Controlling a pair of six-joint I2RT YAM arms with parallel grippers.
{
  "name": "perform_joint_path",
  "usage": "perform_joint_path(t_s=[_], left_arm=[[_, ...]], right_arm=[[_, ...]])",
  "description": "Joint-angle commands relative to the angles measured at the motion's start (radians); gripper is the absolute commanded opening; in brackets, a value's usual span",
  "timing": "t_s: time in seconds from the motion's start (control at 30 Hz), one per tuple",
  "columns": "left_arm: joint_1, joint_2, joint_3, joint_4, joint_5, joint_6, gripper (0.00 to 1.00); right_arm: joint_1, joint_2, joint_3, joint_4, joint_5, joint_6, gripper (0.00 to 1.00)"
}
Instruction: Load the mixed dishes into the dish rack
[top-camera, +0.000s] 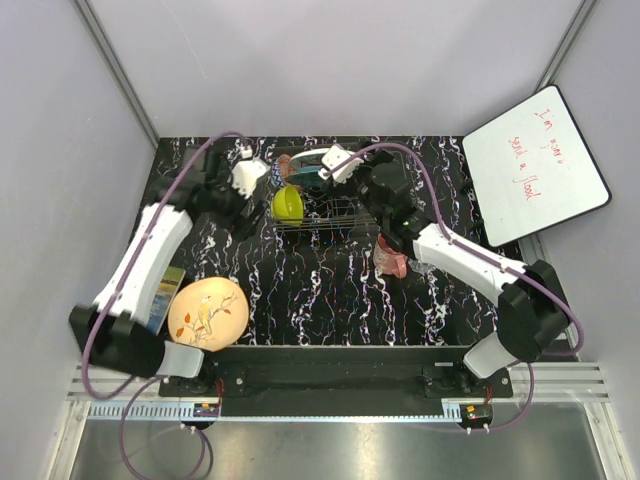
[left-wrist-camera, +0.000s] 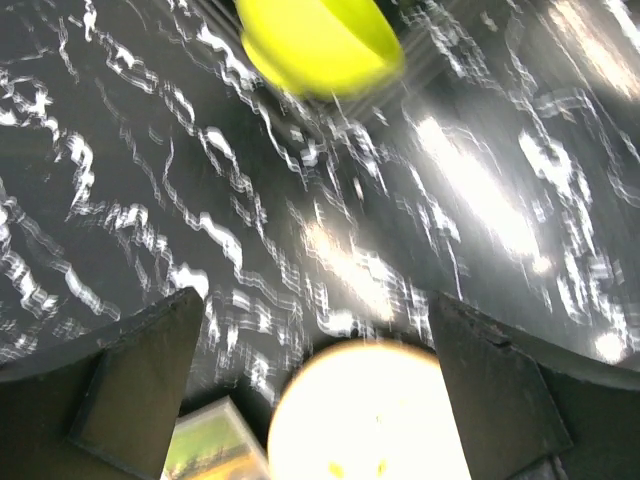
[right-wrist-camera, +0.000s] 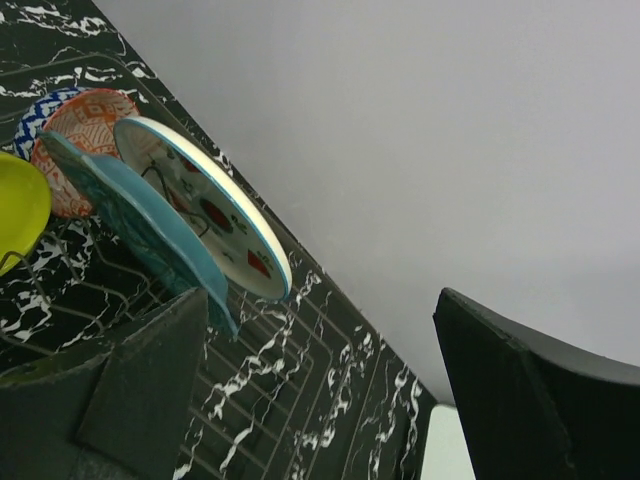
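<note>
Next, my left gripper comes back and down onto the far rim of the peach floral plate (top-camera: 208, 312), near the book, as the plate still lies flat outside the rack.
The dish rack (top-camera: 325, 218) stands at the back middle of the table. In it are the lime-yellow bowl (top-camera: 287, 204), a teal plate (right-wrist-camera: 140, 215) and a white plate with red slices (right-wrist-camera: 205, 210), both on edge, with a red patterned bowl (right-wrist-camera: 80, 130) behind them. My right gripper (right-wrist-camera: 320, 390) hangs open over the rack's wires (right-wrist-camera: 280, 400), just right of the plates, holding nothing. Left of the rack, my left gripper (left-wrist-camera: 315, 370) is open and empty above the table. The peach floral plate (top-camera: 208, 312) lies at the near left, and the pink mug (top-camera: 392, 257) sits under the right arm.
A blue-green book (top-camera: 165, 290) lies beside the peach plate, partly under the left arm. A white board with red writing (top-camera: 535, 165) leans at the back right. Grey walls close in the back and sides.
</note>
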Motion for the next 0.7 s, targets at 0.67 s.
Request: perform_joint_path(t_s=[0.67], left_arm=[[0.301, 0.136, -0.301, -0.111, 0.214, 0.62, 0.99]], right_arm=[[0.218, -0.289, -0.134, -0.165, 0.054, 0.25, 1.0]])
